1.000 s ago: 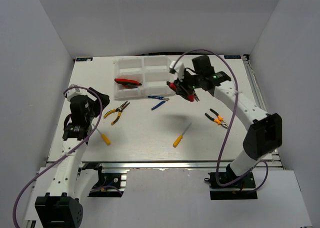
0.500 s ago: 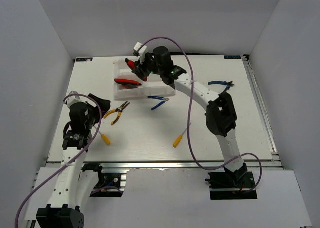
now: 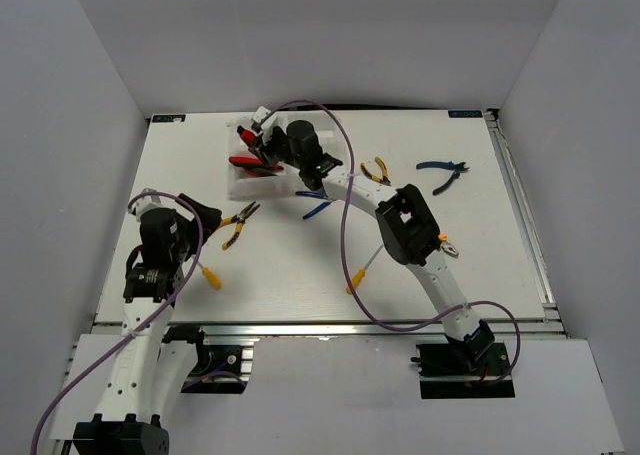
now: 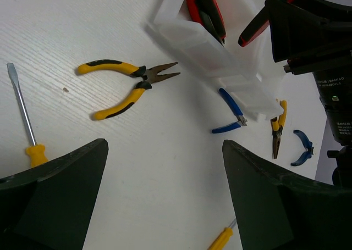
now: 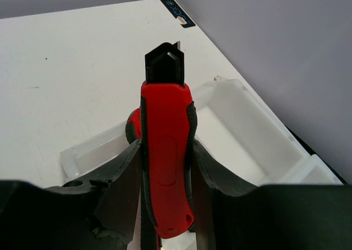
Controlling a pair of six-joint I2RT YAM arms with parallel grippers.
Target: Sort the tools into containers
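Observation:
Next I need to lower my left gripper to its right in the top view toward the yellow pliers (image 4: 129, 83) below, and I need to turn it across their slanted near handle (image 4: 114, 110).
My right gripper (image 3: 264, 141) is shut on a red-and-black knife (image 5: 165, 145), which it holds above the left end of the white tray (image 3: 240, 183), the containers. The knife's black tip points away in the right wrist view, and white compartments (image 5: 242, 130) lie under it. A red-and-black tool (image 3: 250, 163) lies in a left compartment. Yellow pliers (image 4: 129, 83), blue pliers (image 4: 231, 116) and a yellow-handled screwdriver (image 4: 23, 118) lie on the table. My left gripper (image 4: 165, 200) hangs open over bare table, near the front left.
More tools lie on the table: yellow-orange pliers (image 3: 376, 170), blue pliers (image 3: 443, 173) at the right, and a second screwdriver (image 3: 360, 272) near the front. The right arm (image 3: 405, 225) stretches across the middle. White walls close in the table on three sides.
The right arm has swung left from the tray's right end to above its left compartments, carrying the red knife. The left arm has barely moved.

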